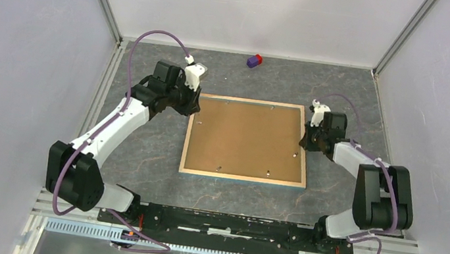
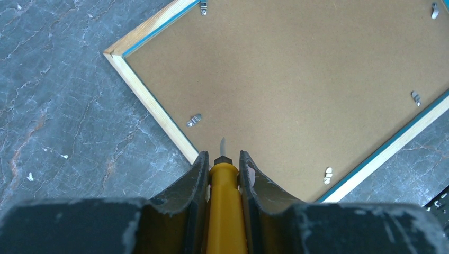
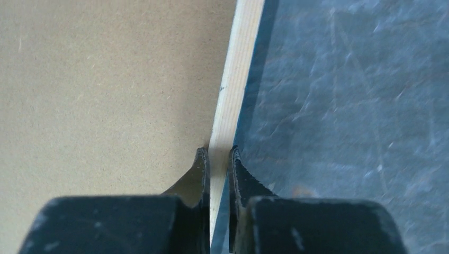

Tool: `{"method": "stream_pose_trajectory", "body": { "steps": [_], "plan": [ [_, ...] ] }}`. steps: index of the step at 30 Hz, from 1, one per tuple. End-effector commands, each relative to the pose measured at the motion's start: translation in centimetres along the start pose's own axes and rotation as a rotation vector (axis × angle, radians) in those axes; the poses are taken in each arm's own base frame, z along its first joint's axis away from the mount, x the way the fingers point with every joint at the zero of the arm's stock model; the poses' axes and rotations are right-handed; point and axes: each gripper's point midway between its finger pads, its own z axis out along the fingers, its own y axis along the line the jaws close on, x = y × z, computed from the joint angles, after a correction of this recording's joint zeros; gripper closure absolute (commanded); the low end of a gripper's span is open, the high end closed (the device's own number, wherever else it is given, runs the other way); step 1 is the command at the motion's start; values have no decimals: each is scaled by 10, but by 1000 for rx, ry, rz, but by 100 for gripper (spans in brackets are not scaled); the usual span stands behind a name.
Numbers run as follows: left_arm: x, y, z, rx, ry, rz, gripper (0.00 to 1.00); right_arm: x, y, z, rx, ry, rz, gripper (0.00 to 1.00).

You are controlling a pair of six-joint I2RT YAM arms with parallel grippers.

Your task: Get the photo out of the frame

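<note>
I will swing my right gripper outward and to the left in the top view to the far rim's place, turn its tabs toward the screwdriver (image 2: 225,201), and release.
The frame (image 1: 247,139) lies face down on the table, its brown fibreboard back up, with a light wood rim and small metal tabs. The photo is hidden under the backing. My left gripper (image 1: 193,106) is at the frame's left rim near the far corner, shut on a yellow-handled screwdriver (image 2: 225,201) whose tip points at the backing (image 2: 296,79) near a tab (image 2: 194,120). My right gripper (image 1: 306,138) is shut on the frame's right rim (image 3: 233,106), one finger on the backing side and one on the outer side.
A small red and purple block (image 1: 255,61) lies at the far edge of the table. White walls enclose the table on three sides. The arm bases sit on a rail at the near edge.
</note>
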Motion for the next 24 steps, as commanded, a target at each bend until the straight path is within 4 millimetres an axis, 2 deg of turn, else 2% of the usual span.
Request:
{"method": "stream_pose_trajectory", "body": {
  "steps": [1,4,7,9,16,20,24],
  "plan": [
    [-14,-5,-9,20,-65,-16,98,27,-29,16,27,151,-22,100],
    [-13,-5,-10,21,-62,-17,98,18,-49,24,7,163,-75,100],
    [-11,-5,-9,26,-55,-19,98,1,-50,36,-102,176,-215,100],
    [-10,-5,-9,30,-52,-24,98,-2,-40,40,-220,204,-300,100],
    [-12,-7,-6,48,-51,-47,98,-24,-12,55,-446,228,-492,100],
    [-12,-7,-7,51,-49,-53,98,-32,7,65,-528,245,-653,100],
    [-12,-7,-7,55,-50,-64,98,-49,22,75,-568,220,-787,100]
  ]
}}
